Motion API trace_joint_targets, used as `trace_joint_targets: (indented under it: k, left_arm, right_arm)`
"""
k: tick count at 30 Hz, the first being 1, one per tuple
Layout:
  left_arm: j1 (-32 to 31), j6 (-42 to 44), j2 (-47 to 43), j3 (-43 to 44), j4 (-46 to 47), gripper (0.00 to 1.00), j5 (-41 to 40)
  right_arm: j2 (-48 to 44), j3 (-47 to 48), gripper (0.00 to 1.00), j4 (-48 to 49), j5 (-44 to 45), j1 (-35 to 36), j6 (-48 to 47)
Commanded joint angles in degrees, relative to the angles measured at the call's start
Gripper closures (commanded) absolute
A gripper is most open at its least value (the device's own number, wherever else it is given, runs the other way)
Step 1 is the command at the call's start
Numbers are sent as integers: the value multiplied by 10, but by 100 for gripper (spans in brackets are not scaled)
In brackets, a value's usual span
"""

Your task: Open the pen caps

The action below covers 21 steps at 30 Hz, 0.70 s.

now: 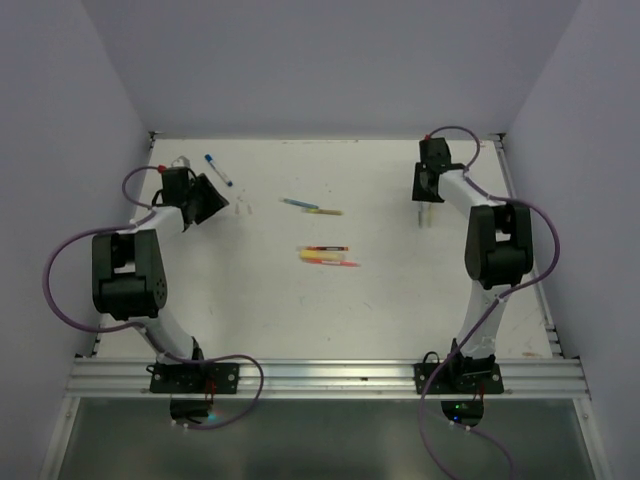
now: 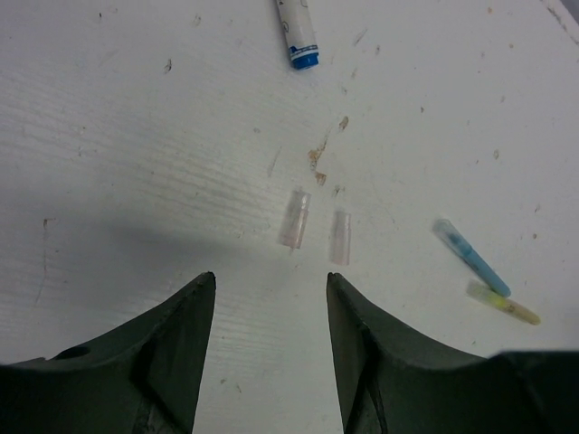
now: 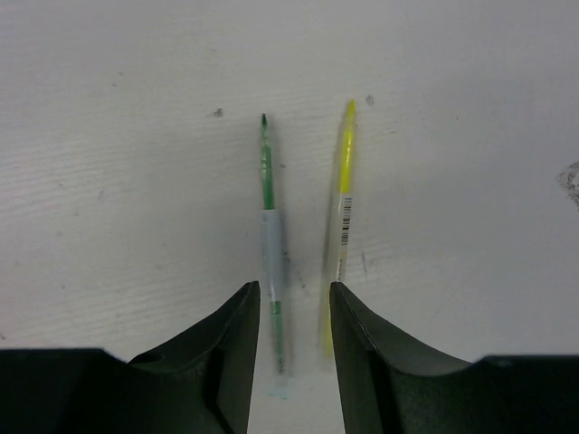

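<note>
My left gripper moves outward past the pinkish caps and down astride the near end of the blue-and-white pen [image 1: 218,168] [image 2: 297,27] next, as its far end is capped.
My left gripper [image 1: 216,203] [image 2: 270,277] is open and empty, low over the table. Just ahead of its tips lie two short clear, pinkish pen caps [image 2: 293,219] [image 2: 340,238], side by side. Farther off are a blue pen [image 2: 470,258] and a yellow one [image 2: 503,305], close together. A blue-and-white pen [image 1: 218,168] [image 2: 297,27] lies beyond. My right gripper [image 1: 426,203] [image 3: 294,287] is open, its fingers above a green pen [image 3: 270,231] and a yellow pen [image 3: 344,194], both uncapped and flat on the table.
Two red pens with a yellow one between them [image 1: 332,261] lie side by side mid-table. The white table [image 1: 380,310] has raised walls at the back and sides and a metal rail along its near edge.
</note>
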Motion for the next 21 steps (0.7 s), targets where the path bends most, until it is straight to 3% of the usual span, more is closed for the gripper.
trace_joint_targets:
  k: [1,9,11,15,21]
  left_arm:
    - [4,-19,-5,48,9,44,-7]
    - [4,-32,127,217,-56,44,-30]
    - [3,-28,155,260,-86,44,-35]
    - [-5,-21,236,396,-180,44,-122]
    - [-31,1,278,448,-184,43,-147]
  right_arm:
    - [-59,33,59,-12,32,31,-15]
    - [-66,90,59,-30,48,144,-37]
    - [-67,92,59,-27,35,156,-36]
    - [-72,72,59,-3,14,158,-27]
    - [-75,38,59,27,16,158,-27]
